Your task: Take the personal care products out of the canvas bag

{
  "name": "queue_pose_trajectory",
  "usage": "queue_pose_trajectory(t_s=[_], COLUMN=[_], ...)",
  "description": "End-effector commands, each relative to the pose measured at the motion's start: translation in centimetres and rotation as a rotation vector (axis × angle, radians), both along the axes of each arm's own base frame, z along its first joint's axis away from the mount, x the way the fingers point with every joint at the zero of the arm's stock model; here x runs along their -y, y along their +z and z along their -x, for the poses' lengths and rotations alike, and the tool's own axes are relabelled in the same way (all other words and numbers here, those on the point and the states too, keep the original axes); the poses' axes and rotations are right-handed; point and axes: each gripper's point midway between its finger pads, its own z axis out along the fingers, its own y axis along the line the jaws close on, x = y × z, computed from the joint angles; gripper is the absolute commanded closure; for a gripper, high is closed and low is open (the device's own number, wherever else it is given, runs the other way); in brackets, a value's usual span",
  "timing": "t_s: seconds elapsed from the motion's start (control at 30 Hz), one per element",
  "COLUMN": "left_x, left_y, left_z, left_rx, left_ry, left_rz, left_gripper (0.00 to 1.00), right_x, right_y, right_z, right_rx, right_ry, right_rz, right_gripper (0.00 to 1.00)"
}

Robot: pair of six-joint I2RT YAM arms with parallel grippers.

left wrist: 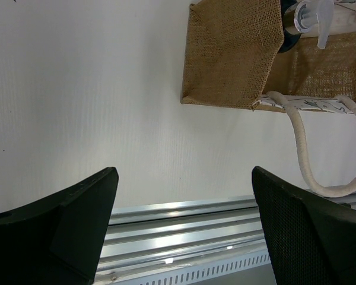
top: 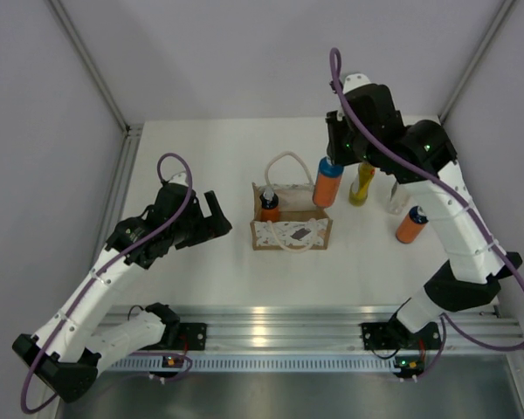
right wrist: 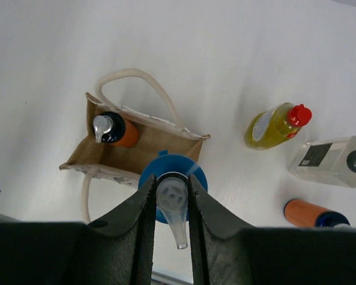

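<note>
The right gripper moves sideways off the bag [top: 290,229] next and down onto the bare table that shows between the bag and the standing orange bottle.
The tan canvas bag [top: 290,229] [right wrist: 148,142] [left wrist: 234,53] stands upright mid-table. One orange pump bottle [top: 269,208] [right wrist: 115,130] stands inside it at its left end. My right gripper [top: 336,157] [right wrist: 171,184] is shut on the pump head of a second orange bottle with a blue cap [top: 327,185] [right wrist: 172,163], which hangs over the bag's right end. On the table to the right stand a yellow bottle with a red cap [top: 362,188] [right wrist: 276,126], a whitish bottle [right wrist: 329,160] and another orange bottle [top: 411,225] [right wrist: 311,214]. My left gripper [top: 217,214] [left wrist: 184,178] hovers open left of the bag, holding nothing.
An aluminium rail [top: 271,332] [left wrist: 184,219] runs along the table's near edge. The bag's cream rope handle [left wrist: 302,148] droops toward that rail. Grey enclosure walls close in the left, back and right sides.
</note>
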Motion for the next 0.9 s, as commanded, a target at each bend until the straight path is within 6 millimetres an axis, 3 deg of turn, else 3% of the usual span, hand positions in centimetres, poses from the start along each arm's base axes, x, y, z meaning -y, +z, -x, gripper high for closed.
queue_pose_trajectory(t_s=[0.0, 0.13, 0.33, 0.37, 0.43, 0.47, 0.53, 0.57, 0.63, 0.67, 0.87], left_x=[0.5, 0.5, 0.5, 0.5, 0.4, 0.4, 0.4, 0.4, 0.3, 0.3, 0.5], left_y=[1.0, 1.0, 1.1, 1.1, 1.2, 1.2, 1.1, 1.1, 1.1, 1.1, 1.0], left_z=[-0.5, -0.6, -0.5, -0.5, -0.5, -0.5, -0.3, -0.3, -0.2, -0.1, 0.2], left_rx=[0.046, 0.045, 0.047, 0.048, 0.051, 0.051, 0.049, 0.052, 0.052, 0.054, 0.047], left_ry=[-0.003, -0.004, -0.003, -0.005, -0.004, -0.004, -0.007, -0.007, -0.007, -0.008, -0.026], left_rz=[0.033, 0.031, 0.036, 0.037, 0.035, 0.035, 0.035, 0.036, 0.039, 0.042, 0.049], left_gripper=[0.01, 0.02, 0.01, 0.02, 0.02, 0.02, 0.01, 0.01, 0.01, 0.02, 0.02], right_x=[3.9, 6.1, 8.9, 9.8, 10.4, 11.2, 11.7, 12.4, 13.0, 13.6, 14.8], right_y=[3.2, 3.0, 1.2, -0.5, -0.6, -2.3, -2.6, -3.8, -4.3, -5.8, -10.1], right_z=[0.1, 0.1, -0.7, -1.1, -1.4, -1.7, -2.1, -2.3, -2.6, -2.8, -3.9], right_rx=[0.099, 0.11, 0.116, 0.088, 0.114, 0.086, 0.105, 0.086, 0.096, 0.073, 0.042], right_ry=[-0.113, -0.176, -0.273, -0.303, -0.328, -0.358, -0.372, -0.392, -0.411, -0.428, -0.466], right_rz=[-0.044, -0.054, -0.076, -0.054, -0.088, -0.078, -0.105, -0.092, -0.1, -0.084, -0.078], right_gripper=[1.0, 1.0, 1.0, 1.0, 1.0, 1.0, 1.0, 1.0, 1.0, 1.0, 1.0])
